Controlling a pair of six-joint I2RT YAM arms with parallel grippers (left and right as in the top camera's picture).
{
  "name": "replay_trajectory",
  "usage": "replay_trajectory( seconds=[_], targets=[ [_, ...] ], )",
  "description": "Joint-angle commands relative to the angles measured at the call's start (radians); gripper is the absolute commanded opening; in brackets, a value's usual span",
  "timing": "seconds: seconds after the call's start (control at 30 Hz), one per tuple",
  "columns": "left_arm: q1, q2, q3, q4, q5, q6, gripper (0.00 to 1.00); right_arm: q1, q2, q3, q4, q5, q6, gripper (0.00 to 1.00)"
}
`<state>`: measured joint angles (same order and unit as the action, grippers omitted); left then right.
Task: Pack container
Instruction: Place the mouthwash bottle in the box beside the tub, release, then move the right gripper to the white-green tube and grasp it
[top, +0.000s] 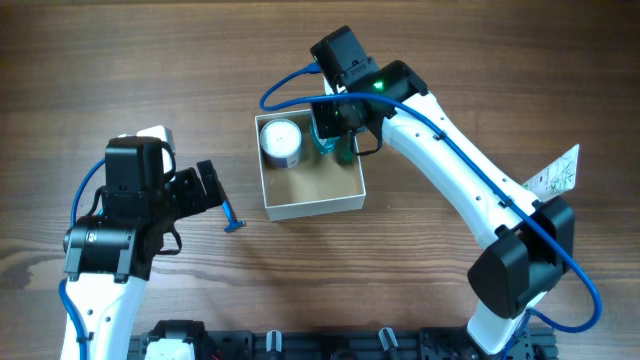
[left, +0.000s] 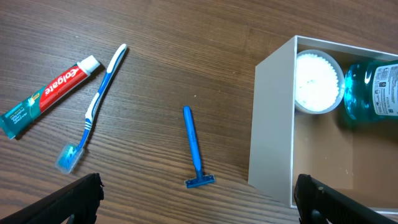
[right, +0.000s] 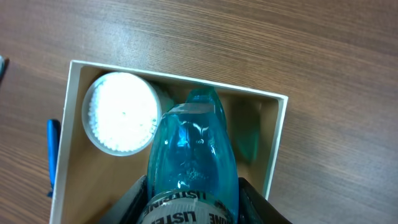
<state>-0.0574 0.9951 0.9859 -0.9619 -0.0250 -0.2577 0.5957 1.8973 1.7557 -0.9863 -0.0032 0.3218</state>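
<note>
The bottle should be released beside the white round jar (top: 281, 140), where the container's tan bottom is empty, once I next lower my right gripper and shift it toward that jar.
The container (top: 312, 207) is a square white-walled box with a tan inside, at the table's middle. A white round jar (top: 281, 140) stands in its far left corner. My right gripper (top: 338, 135) is shut on a blue mouthwash bottle (top: 333, 147) and holds it inside the container's far right part. In the right wrist view the bottle (right: 193, 149) sits between the fingers (right: 194, 205), beside the jar (right: 121, 112), within the container (right: 180, 79). My left gripper (left: 202, 205) is open and empty over the table, left of the container (left: 270, 124).
A blue razor (left: 194, 146) lies just left of the container, also in the overhead view (top: 232, 220). A blue toothbrush (left: 96, 102) and a toothpaste tube (left: 50, 93) lie farther left. A white patterned packet (top: 555, 175) lies at the right.
</note>
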Motion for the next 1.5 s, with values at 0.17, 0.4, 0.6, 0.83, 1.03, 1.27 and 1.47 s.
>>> replay_trajectory(
  seconds=[0.17,0.4,0.6,0.83,1.03,1.27,1.47],
  targets=[
    [-0.003,0.002,0.016,-0.001,0.009,-0.016,1.0,0.002,0.006,0.019,0.011,0.001,0.055,0.04],
    [-0.003,0.002,0.016,-0.001,0.009,-0.016,1.0,0.002,0.061,0.019,0.045,-0.022,0.044,0.04],
    [-0.003,0.002,0.016,-0.001,0.009,-0.016,1.0,0.002,0.061,0.019,0.055,-0.048,0.043,0.52],
    [-0.003,0.002,0.016,-0.001,0.009,-0.016,1.0,0.002,0.061,0.019,0.043,-0.051,0.043,0.91],
    [-0.003,0.002,0.016,-0.001,0.009,-0.016,1.0,-0.006,-0.044,0.019,-0.011,0.034,0.044,0.96],
    [-0.003,0.002,0.016,-0.001,0.009,-0.016,1.0,-0.195,-0.401,0.019,-0.196,0.241,0.183,1.0],
    [-0.003,0.002,0.016,-0.001,0.009,-0.016,1.0,-0.591,-0.541,0.019,-0.408,0.24,0.28,1.0]
  ],
)
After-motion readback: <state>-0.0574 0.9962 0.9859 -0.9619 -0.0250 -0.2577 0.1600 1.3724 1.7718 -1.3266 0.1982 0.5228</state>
